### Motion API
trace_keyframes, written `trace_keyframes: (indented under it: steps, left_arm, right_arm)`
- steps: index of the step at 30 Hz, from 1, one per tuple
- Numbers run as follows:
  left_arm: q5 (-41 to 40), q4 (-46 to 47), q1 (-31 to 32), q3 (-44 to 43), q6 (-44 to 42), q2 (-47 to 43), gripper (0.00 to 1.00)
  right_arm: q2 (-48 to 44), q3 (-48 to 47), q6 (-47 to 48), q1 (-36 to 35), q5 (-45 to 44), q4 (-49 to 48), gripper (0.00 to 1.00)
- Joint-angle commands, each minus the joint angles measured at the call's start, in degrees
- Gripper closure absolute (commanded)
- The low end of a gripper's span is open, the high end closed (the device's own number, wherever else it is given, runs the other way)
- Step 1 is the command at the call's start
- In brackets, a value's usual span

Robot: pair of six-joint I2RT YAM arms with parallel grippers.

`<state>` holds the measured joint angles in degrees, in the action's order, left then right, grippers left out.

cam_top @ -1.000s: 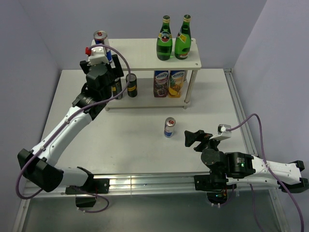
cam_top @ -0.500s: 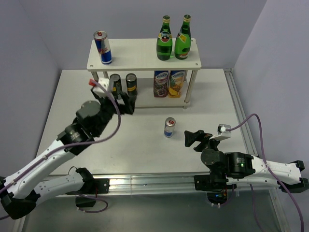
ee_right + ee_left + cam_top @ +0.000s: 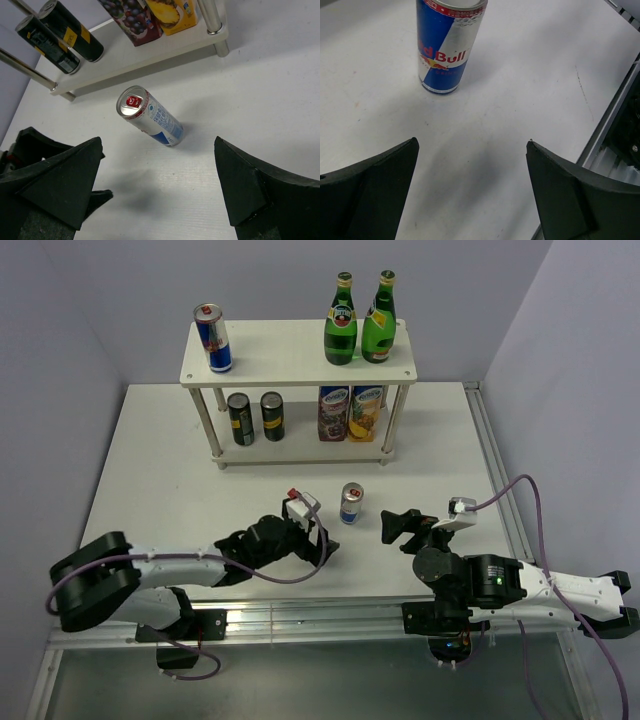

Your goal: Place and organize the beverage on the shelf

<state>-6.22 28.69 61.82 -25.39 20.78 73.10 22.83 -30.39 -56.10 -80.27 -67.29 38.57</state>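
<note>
My left gripper will next go outward and to the right in the top view, its open fingers passing around the table can [image 3: 447,48], because the can stands beyond them.
One blue-and-silver can [image 3: 350,504] stands upright on the table in front of the shelf [image 3: 290,352]; it also shows in the left wrist view [image 3: 449,44] and the right wrist view [image 3: 150,116]. The other blue-and-silver can [image 3: 212,338] stands on the top board at the left. Two green bottles [image 3: 360,320] stand on the top board at the right. Two dark cans [image 3: 255,417] stand on the lower board, also in the right wrist view [image 3: 60,37]. My left gripper [image 3: 322,546] is open and empty, low, just left of the table can. My right gripper [image 3: 397,528] is open and empty, right of it.
Two juice cartons [image 3: 350,412] stand on the lower board at the right, also in the right wrist view [image 3: 150,15]. A metal rail [image 3: 300,615] runs along the table's near edge. Purple walls close in the back and sides.
My left arm has drawn back from the shelf's left end, leaving a blue-and-silver can on the top board, and dropped low to the near table beside the standing can. The right arm has not moved.
</note>
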Motion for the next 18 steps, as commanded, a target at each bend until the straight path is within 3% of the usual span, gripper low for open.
trace_keyframes:
  steps: [1, 5, 9, 12, 18]
  left_arm:
    - [-3.8, 19.2, 1.8, -0.9, 0.9, 6.3, 0.05]
    - [-16.1, 32.7, 4.4, -1.4, -0.9, 15.6, 0.04]
    - [-21.7, 36.4, 4.5, -6.1, -4.5, 23.9, 0.04]
    - [-23.6, 40.8, 4.4, -9.2, -7.7, 30.1, 0.02]
    - [-21.6, 39.9, 1.6, -17.7, -8.2, 38.9, 0.03]
  right_arm:
    - [0.0, -0.3, -1.4, -0.4, -2.5, -0.2, 0.00]
    - [0.7, -0.5, -1.7, -0.4, -2.5, 0.1, 0.00]
    - [0.6, -0.5, -1.5, -0.3, -2.2, -0.1, 0.00]
    - [0.3, -0.3, -1.2, -0.3, -2.1, -0.2, 0.00]
    - [0.6, -0.3, -0.8, -0.3, -1.9, -0.6, 0.00]
